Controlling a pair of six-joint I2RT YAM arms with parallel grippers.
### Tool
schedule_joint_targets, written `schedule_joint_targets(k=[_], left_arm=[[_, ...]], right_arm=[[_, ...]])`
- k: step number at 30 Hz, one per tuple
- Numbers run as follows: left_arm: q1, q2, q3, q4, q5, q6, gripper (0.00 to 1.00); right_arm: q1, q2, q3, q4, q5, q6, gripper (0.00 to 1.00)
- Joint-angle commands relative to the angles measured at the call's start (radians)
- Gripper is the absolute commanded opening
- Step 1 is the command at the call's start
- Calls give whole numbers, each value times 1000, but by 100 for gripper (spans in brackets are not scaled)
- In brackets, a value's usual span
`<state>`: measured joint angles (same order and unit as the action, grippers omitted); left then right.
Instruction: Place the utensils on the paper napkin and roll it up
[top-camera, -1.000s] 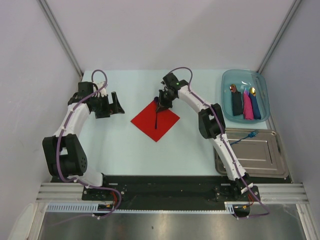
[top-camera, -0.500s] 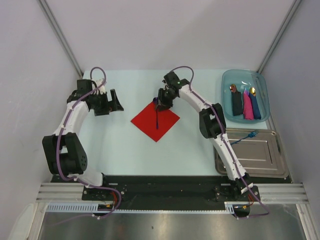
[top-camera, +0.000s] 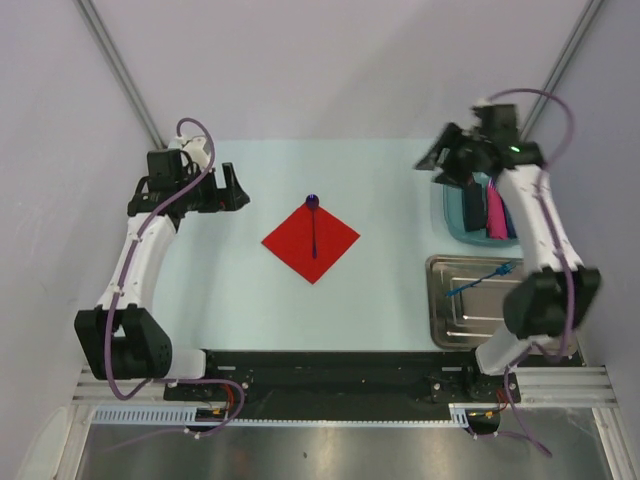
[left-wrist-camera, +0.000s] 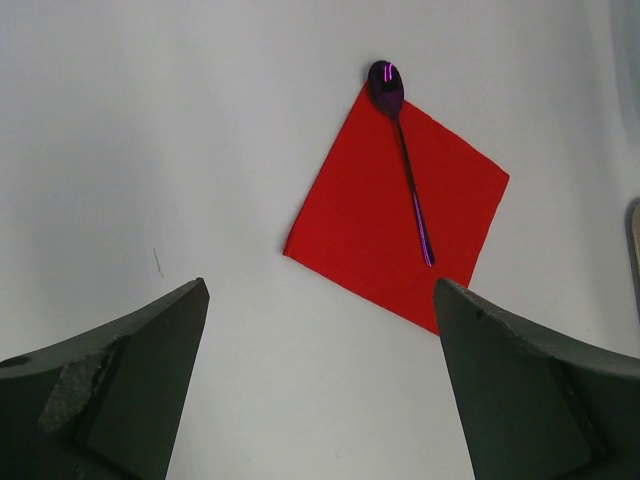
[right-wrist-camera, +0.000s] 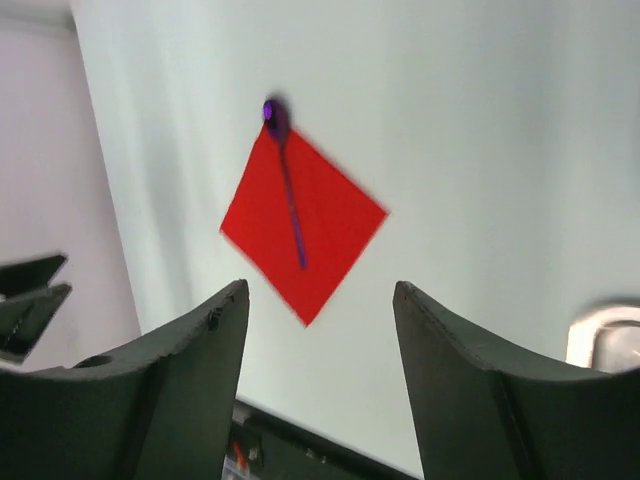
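The napkin holds only the spoon, so next I need to move my right gripper back and down past the bin onto the blue utensil's thin handle in the tray.
The red paper napkin (top-camera: 310, 242) lies flat as a diamond at the table's middle. The purple spoon (top-camera: 314, 228) lies along it, its bowl (top-camera: 313, 202) poking over the far corner. Both wrist views show it too: napkin (left-wrist-camera: 400, 225) with spoon (left-wrist-camera: 408, 170), and napkin (right-wrist-camera: 320, 230) with spoon (right-wrist-camera: 288, 190). A blue utensil (top-camera: 482, 279) rests on the metal tray (top-camera: 470, 325) at the right. My right gripper (top-camera: 428, 160) hangs open and empty, raised at the back right by the bin. My left gripper (top-camera: 238, 190) stands open and empty, left of the napkin.
A clear blue bin (top-camera: 455, 215) at the back right holds pink, dark blue and black napkin rolls. The metal tray's corner (right-wrist-camera: 605, 340) shows in the right wrist view. White walls close in the table on the left, back and right.
My right gripper opened, left the spoon on the napkin and swung up and away to the back right. The left arm shifted slightly toward the back.
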<state>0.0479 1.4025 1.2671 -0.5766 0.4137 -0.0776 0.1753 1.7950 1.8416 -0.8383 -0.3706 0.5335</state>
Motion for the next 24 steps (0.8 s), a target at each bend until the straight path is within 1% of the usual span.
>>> schedule_joint_targets(k=[1,3,4,5,6,7,9,11,16,20,22,24], left_arm=[[-5,-68,-35,50,-56,-14,100],[-5,-74,-44,43,-76,-28,100],[-5,-76,-46,44,-82,-34,100],[-5,-76,-48,53,-84,-43,100],[-5,-74,-43,54,-93,-48,100],[-5,-73,-38,55,-113,-54,100],[-5,-60,-23,49,-125,-63,100],[-5,-53,-17,43,-159,-68,100],[-5,-34,-15,26,-191,-56,100],[-3,-30,-15,-2,-233,-21,100],[1,-34,-28,0,-240,-17,100],[6,-33,-41,0,-246,-25,100]], right_arm=[[-225,-304,-301,-93,71,-46,65],[-322,-438,-449,-129,84,-90,65],[-405,-482,-497,-140,119,-107,65],[-437,-518,-537,-146,145,-122,63],[-469,-576,-620,-150,166,-135,61],[-531,-597,-654,-148,203,-133,59],[-569,-618,-711,-133,220,-129,58],[-582,-606,-772,-110,269,-113,56],[-568,-510,-867,5,295,-37,49],[-540,-358,-872,76,323,6,46],[-521,-327,-869,105,350,10,45],[-499,-263,-846,125,363,11,43]])
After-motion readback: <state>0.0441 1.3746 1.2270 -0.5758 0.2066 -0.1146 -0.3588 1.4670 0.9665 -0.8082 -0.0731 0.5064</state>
